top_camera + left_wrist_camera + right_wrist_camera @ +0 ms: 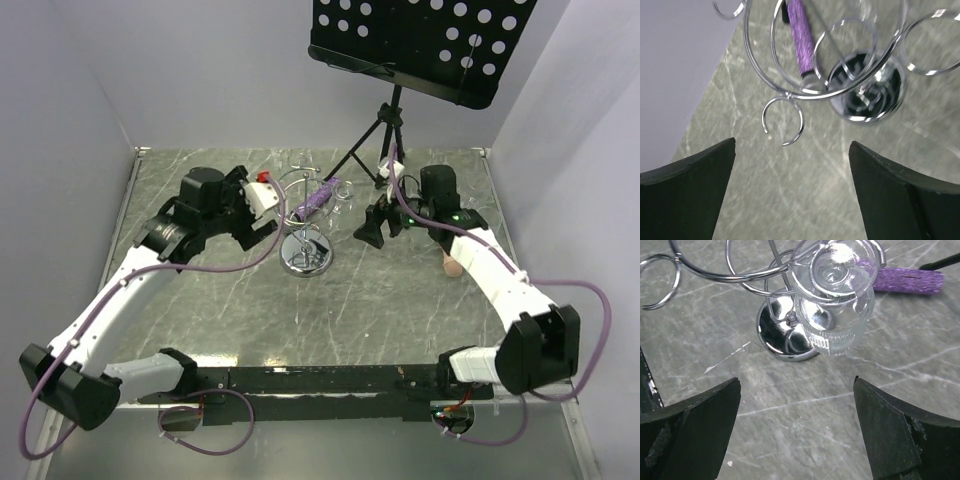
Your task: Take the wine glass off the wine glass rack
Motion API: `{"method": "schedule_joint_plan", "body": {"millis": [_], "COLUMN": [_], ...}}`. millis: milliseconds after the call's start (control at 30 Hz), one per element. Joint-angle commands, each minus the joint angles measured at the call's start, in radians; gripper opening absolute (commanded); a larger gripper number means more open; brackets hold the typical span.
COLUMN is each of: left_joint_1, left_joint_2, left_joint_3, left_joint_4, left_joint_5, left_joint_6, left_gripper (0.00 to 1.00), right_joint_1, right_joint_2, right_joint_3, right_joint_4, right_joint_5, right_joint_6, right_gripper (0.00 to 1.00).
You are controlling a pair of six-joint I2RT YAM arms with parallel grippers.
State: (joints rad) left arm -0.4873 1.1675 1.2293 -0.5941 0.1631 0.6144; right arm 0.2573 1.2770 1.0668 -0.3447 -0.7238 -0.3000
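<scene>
The clear wine glass hangs outward and to my right gripper's left in the top view, so I should slide my right gripper that way next, around the bowl of the clear wine glass [341, 190].
The chrome wine glass rack [305, 255] stands mid-table on its round disc base, with wire loops around the top. A clear wine glass [341, 190] hangs upside down from a loop on the rack's right side. In the right wrist view the glass [835, 300] hangs ahead of and above my open, empty right gripper [797, 400], in front of the rack's base [785, 337]. My right gripper [373, 228] is just right of the rack. My left gripper [262, 232] is just left of it, open and empty [792, 165], facing the loops [784, 122] and base [867, 95].
A purple glittery cylinder [314, 201] lies on the table behind the rack and shows in both wrist views [800, 35] [907, 280]. A black perforated music stand [420, 40] on a tripod stands at the back right. A pale object [452, 266] lies under the right arm.
</scene>
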Motion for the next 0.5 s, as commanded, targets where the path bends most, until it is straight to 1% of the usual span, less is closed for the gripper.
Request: {"method": "schedule_joint_plan", "body": {"millis": [0, 33, 100, 133, 167, 233, 333, 367, 467], "left_joint_1": [0.004, 0.004, 0.004, 0.003, 0.003, 0.004, 0.007, 0.019, 0.068], "left_joint_2": [-0.123, -0.15, -0.198, -0.209, -0.215, -0.197, -0.106, -0.065, -0.017], "left_joint_3": [-0.053, -0.082, -0.137, -0.154, -0.168, -0.157, -0.068, -0.03, 0.042], "left_joint_4": [0.228, 0.308, 0.397, 0.431, 0.477, 0.517, 0.499, 0.47, 0.419], "left_joint_5": [0.086, 0.055, 0.05, 0.049, 0.024, -0.04, -0.16, -0.16, -0.151], "left_joint_6": [-0.204, -0.259, -0.269, -0.246, -0.217, -0.135, -0.062, -0.053, -0.016], "left_gripper": [1.0, 1.0, 1.0, 1.0, 1.0, 1.0, 1.0, 1.0, 1.0], "right_joint_1": [-0.004, -0.004, -0.004, -0.004, -0.01, -0.013, -0.021, -0.023, -0.023], "right_joint_2": [0.068, 0.087, 0.114, 0.123, 0.13, 0.133, 0.119, 0.116, 0.117], "right_joint_3": [0.065, 0.077, 0.087, 0.078, 0.062, 0.038, -0.017, -0.052, -0.137], "right_joint_4": [0.099, 0.099, 0.11, 0.137, 0.182, 0.238, 0.39, 0.442, 0.599], "right_joint_5": [-0.115, -0.126, -0.132, -0.128, -0.131, -0.153, -0.173, -0.19, -0.215], "right_joint_6": [-0.016, -0.024, -0.054, -0.054, -0.056, -0.062, -0.013, -0.004, -0.014], "right_gripper": [1.0, 1.0, 1.0, 1.0, 1.0, 1.0, 1.0, 1.0, 1.0]}}
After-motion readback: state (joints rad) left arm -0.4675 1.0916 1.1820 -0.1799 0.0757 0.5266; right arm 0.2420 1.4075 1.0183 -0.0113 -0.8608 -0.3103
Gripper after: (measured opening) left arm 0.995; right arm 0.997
